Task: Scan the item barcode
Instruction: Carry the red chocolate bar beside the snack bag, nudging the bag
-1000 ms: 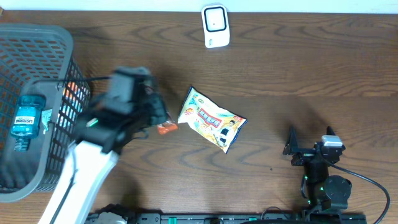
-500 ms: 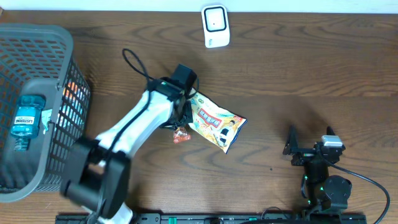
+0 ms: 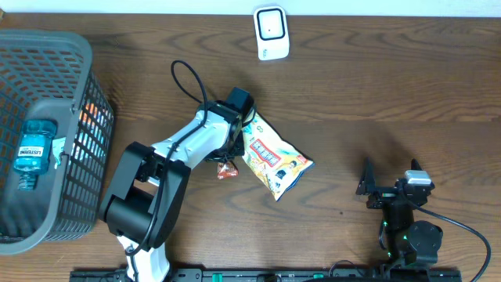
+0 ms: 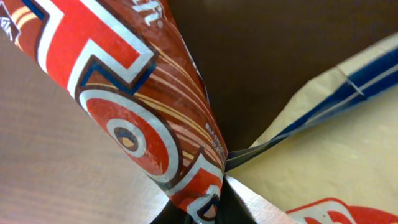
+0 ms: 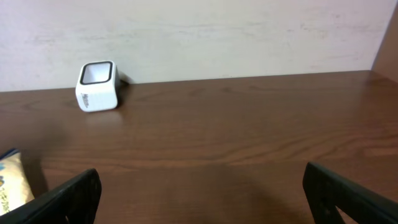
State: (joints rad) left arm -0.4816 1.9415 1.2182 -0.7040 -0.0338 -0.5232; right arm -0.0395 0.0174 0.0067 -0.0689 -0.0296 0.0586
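Note:
My left gripper should slide toward the right in the overhead view and release the packet, as the packet's end crowds against the yellow snack bag [image 3: 274, 157] [image 4: 336, 162].
My left gripper [image 3: 228, 157] is shut on a small red, white and blue packet [image 3: 226, 169], which fills the left wrist view [image 4: 143, 106] with its end pinched between the jaws [image 4: 208, 211]. The packet hangs right beside a yellow snack bag [image 3: 274, 157] lying on the table, seen close up in the left wrist view [image 4: 336, 137]. The white barcode scanner [image 3: 271, 33] stands at the table's far edge [image 5: 97, 86]. My right gripper [image 3: 389, 190] rests open at the front right, nothing between its fingers [image 5: 202, 199].
A dark mesh basket [image 3: 47, 55] stands at the left, with a blue bottle [image 3: 33, 149] and an orange item [image 3: 94, 116] in it. A black cable [image 3: 184, 78] loops from the left arm. A pale wall rises behind the scanner.
My left arm swung right from beside the basket, carrying the red packet up against the yellow bag. The bag turned and shifted slightly. The right arm stayed still.

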